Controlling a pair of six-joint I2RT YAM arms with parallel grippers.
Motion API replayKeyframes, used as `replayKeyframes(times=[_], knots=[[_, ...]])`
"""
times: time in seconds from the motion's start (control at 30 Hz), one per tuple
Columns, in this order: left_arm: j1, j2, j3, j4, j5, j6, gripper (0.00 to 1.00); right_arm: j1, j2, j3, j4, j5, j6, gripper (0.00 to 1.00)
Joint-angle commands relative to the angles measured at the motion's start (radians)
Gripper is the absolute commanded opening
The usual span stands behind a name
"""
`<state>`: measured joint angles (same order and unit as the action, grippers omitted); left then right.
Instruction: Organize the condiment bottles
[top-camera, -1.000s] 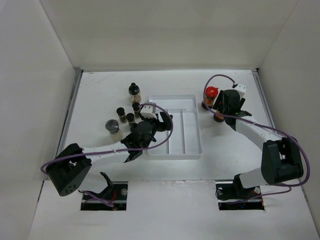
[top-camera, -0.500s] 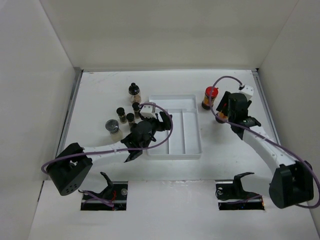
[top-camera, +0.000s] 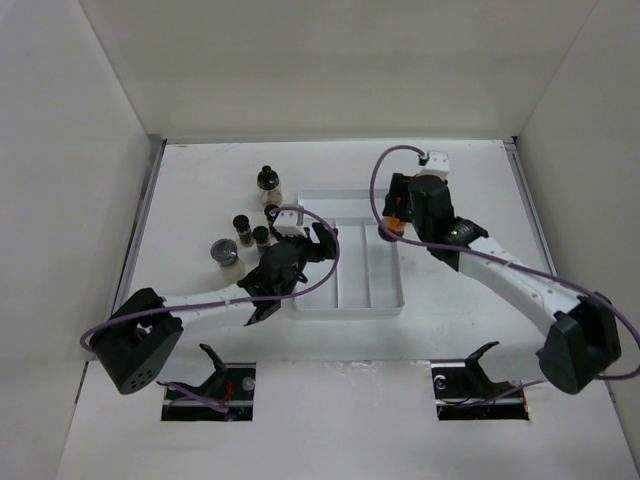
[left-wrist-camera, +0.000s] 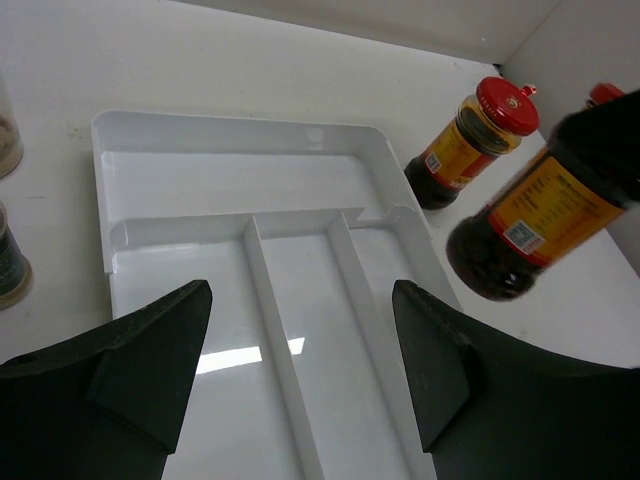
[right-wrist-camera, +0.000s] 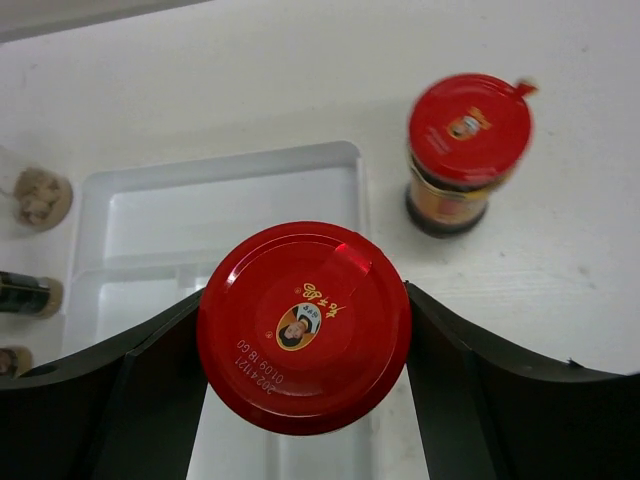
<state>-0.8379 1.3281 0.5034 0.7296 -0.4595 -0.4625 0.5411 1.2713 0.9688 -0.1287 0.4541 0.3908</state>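
Note:
I need to move my right gripper to the left in the top view next, then down to release the bottle, because the tray's empty cross compartment (right-wrist-camera: 245, 210) is below it on that side.
My right gripper (right-wrist-camera: 303, 330) is shut on a red-capped condiment bottle (right-wrist-camera: 303, 325) with dark orange-brown contents. It hangs tilted in the air (left-wrist-camera: 530, 215) over the right rim of the white divided tray (top-camera: 350, 194). A second red-capped bottle (right-wrist-camera: 465, 150) stands on the table just right of the tray (left-wrist-camera: 470, 145). My left gripper (left-wrist-camera: 300, 300) is open and holds nothing, low over the tray's long compartments (top-camera: 300, 255). Left of the tray stand black-capped bottles (top-camera: 267, 182) (top-camera: 243, 228) (top-camera: 262, 237) and a silver-capped clear jar (top-camera: 224, 252).
The tray (left-wrist-camera: 100, 180) has one cross compartment at its far end and long ones below it, with nothing in them. White walls close in the table on the left, right and back. My left arm lies between the bottle cluster and the tray's left rim.
My right arm has carried the red-capped bottle leftward, from beside the other red-capped one to above the tray's right rim. The left arm has barely moved.

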Motion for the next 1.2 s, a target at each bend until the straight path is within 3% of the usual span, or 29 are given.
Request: replayKeyframes(times=[0.0,0.4,0.93,1.03,1.17], knots=[[0.009,-0.044,-0.017,0.063,-0.002,-0.015,0.72,0.018,0.087,0.168,0.221,-0.018,-0.015,0.54],[0.01,-0.035,-0.022,0.083,0.004,-0.025,0.72,0.023,0.462,0.435,0.345,-0.071,-0.038,0.54],[0.015,-0.015,-0.022,0.093,0.007,-0.025,0.72,0.023,0.623,0.493,0.388,-0.06,0.003,0.55],[0.016,-0.01,-0.022,0.094,0.007,-0.027,0.72,0.023,0.634,0.469,0.405,-0.058,0.005,0.59],[0.016,-0.007,-0.02,0.094,0.01,-0.028,0.72,0.029,0.639,0.441,0.419,-0.057,-0.012,0.73]])
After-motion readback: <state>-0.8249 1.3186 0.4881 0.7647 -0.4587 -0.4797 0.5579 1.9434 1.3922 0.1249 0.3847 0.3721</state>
